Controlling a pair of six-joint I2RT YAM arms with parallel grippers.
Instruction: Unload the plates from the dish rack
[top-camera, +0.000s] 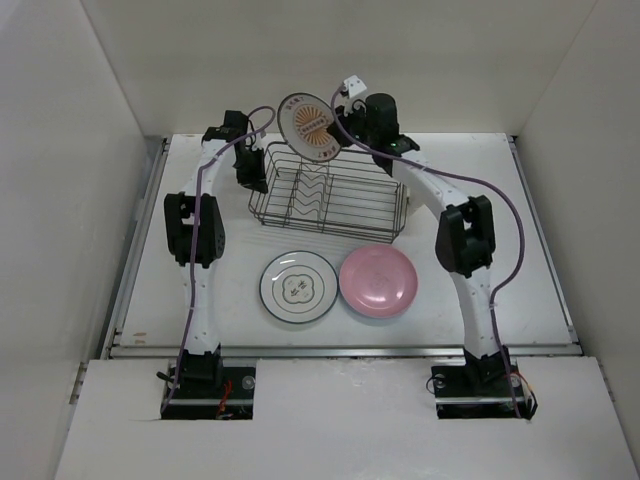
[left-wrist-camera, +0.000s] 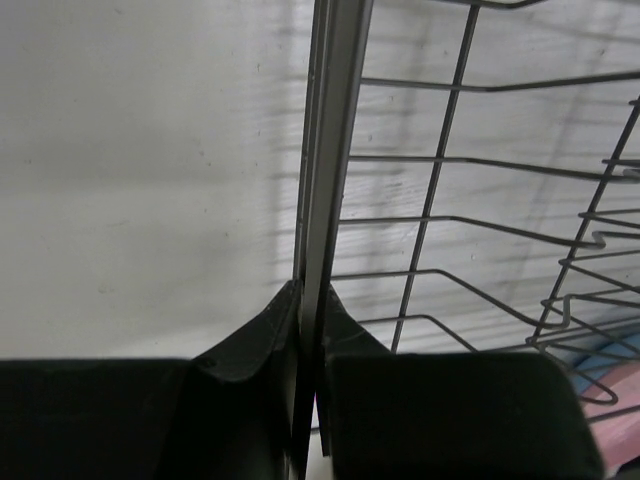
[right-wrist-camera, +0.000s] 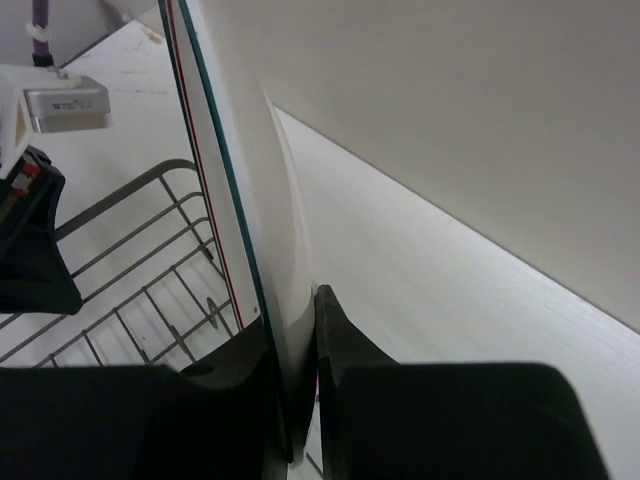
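Note:
Next, my right gripper will back past the rack (top-camera: 325, 195), down to the flat white plate (top-camera: 299, 287) below and back from it, and release the plate still tilted there, letting it drop flat on top.
The black wire dish rack (top-camera: 325, 195) stands at the back middle of the table, and no plate shows in its slots. Above its far edge my right gripper (top-camera: 338, 128) holds a plate with an orange-patterned centre (top-camera: 308, 125), tilted up on edge. In the right wrist view the gripper (right-wrist-camera: 300, 300) is shut on that plate's rim (right-wrist-camera: 245, 190). My left gripper (top-camera: 247, 165) is at the middle of the rack's left side, shut on the rack's top rim bar (left-wrist-camera: 322, 180) in the left wrist view (left-wrist-camera: 308, 295). A white plate with a flower outline (top-camera: 297, 288) and a pink plate (top-camera: 377, 281) lie flat in front of the rack.
White walls close the table in at the back and on both sides. The two flat plates lie between the rack and the table's near edge (top-camera: 340, 348). Both arms arch over the table's left and right sides towards the rack.

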